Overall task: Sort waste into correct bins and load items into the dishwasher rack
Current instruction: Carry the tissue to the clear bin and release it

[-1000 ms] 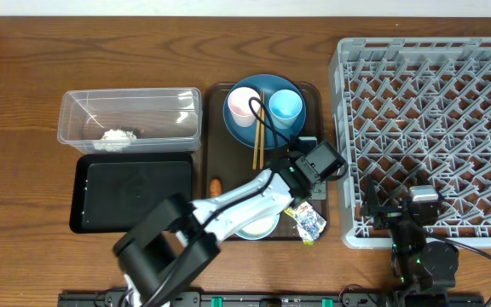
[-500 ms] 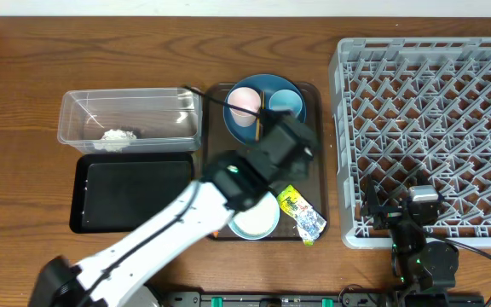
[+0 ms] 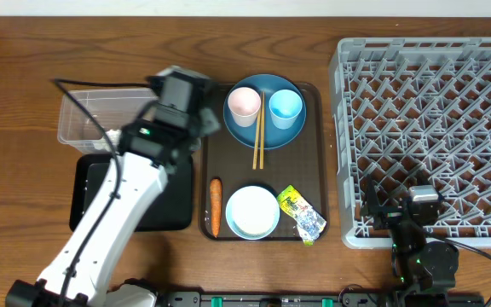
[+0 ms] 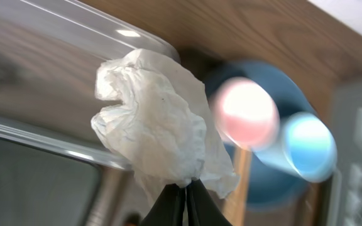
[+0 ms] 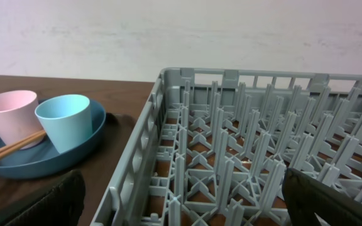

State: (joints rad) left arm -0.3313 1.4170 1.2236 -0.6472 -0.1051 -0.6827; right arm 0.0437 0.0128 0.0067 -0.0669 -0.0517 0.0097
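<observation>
The robot's left gripper should next shift to the left in the overhead view, then down over the clear tub's middle [image 3: 121,118] [image 4: 22,74], because the paper still hangs at the tub's end rim.
My left gripper [image 4: 186,186] is shut on a crumpled white paper [image 4: 159,119], pinched by its lower edge. It hangs over the right end of the clear tub [image 3: 83,115], whose rim [image 4: 93,28] runs behind the paper. In the overhead view the left gripper [image 3: 183,107] hides the paper. On the brown tray lie an orange carrot [image 3: 215,205], a white bowl [image 3: 252,211] and a yellow-green wrapper [image 3: 301,213]. The blue plate [image 3: 265,84] carries a pink cup [image 3: 244,104], a light blue cup [image 3: 285,106] and chopsticks [image 3: 258,141]. My right gripper [image 5: 184,207] stands open at the grey rack's [image 3: 433,128] front edge.
The black tray [image 3: 92,209] lies in front of the clear tub, partly under my left arm. The brown serving tray [image 3: 301,170] sits between the bins and the rack. The right arm's base [image 3: 420,256] is at the table's front edge.
My left arm has swung from the right side of the brown tray leftward and back to the clear tub, carrying the paper. The carrot and bowl are uncovered. The right arm has not moved.
</observation>
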